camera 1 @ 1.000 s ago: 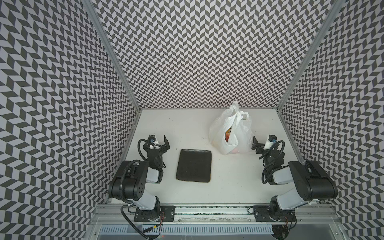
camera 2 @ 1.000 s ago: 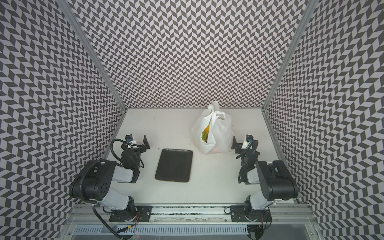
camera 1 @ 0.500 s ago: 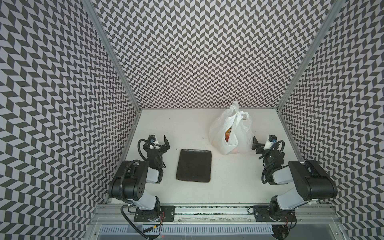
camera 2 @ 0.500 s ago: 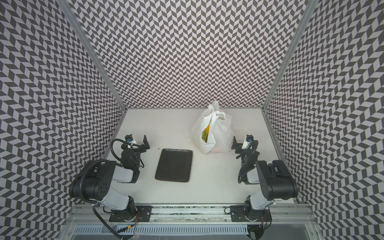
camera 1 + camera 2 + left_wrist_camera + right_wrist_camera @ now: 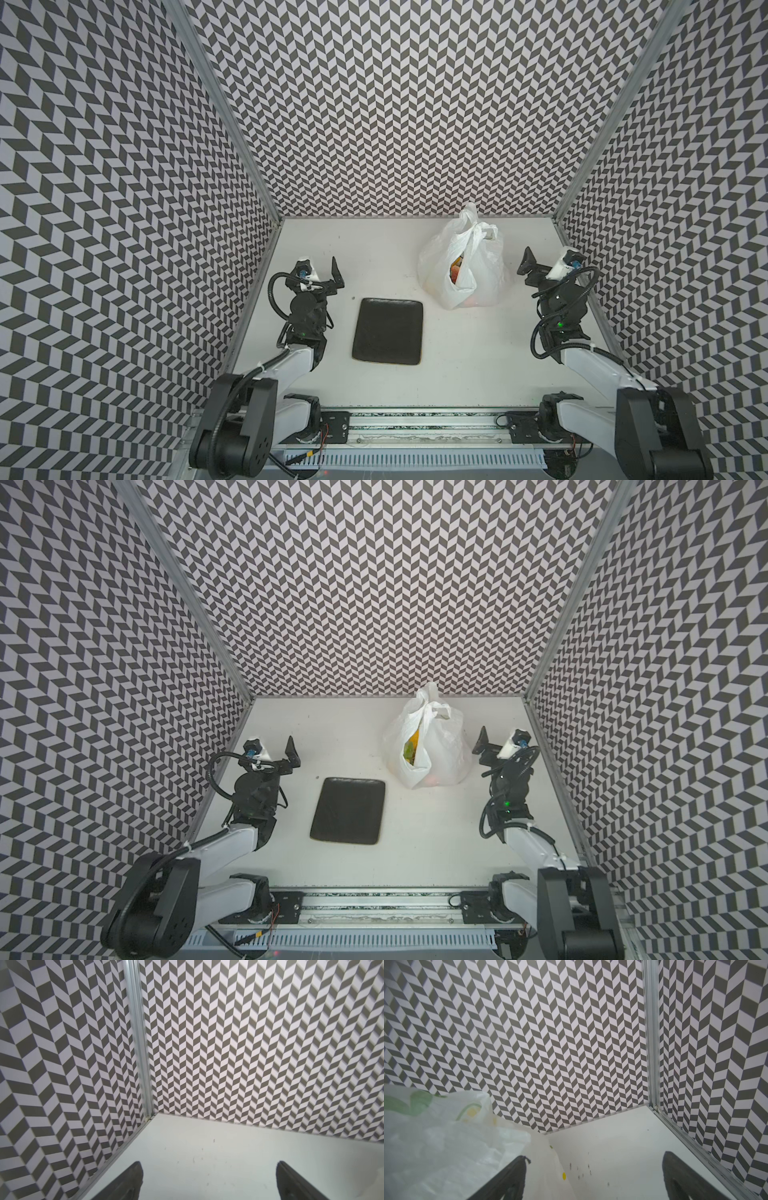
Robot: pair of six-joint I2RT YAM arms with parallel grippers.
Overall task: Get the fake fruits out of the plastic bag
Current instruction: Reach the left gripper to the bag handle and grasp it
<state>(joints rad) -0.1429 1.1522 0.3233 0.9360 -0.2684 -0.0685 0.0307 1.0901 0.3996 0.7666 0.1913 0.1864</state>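
Note:
The left gripper swings and turns across the table onto the plate-side rim of the bag next, where the slit shows fruit.
The plastic bag [image 5: 478, 266] [image 5: 440, 746] stands upright at the back right of the white table, with its loop handles bunched on top. A slit in its near side shows the fake fruits [image 5: 456, 272] [image 5: 409, 748] inside, in orange, yellow and green; most are hidden. My right gripper [image 5: 546, 270] [image 5: 498, 748] rests low just right of the bag, open and empty. In the right wrist view one fingertip [image 5: 521, 1162] shows in front of the bag's printed film [image 5: 446, 1136]. My left gripper [image 5: 320, 274] [image 5: 274, 756] [image 5: 208, 1164] sits open and empty at the table's left, far from the bag.
A dark square plate [image 5: 388, 330] [image 5: 349, 810] lies flat between the arms, near and left of the bag. Chevron-patterned walls close in the table on three sides. A metal rail [image 5: 415, 424] runs along the front edge.

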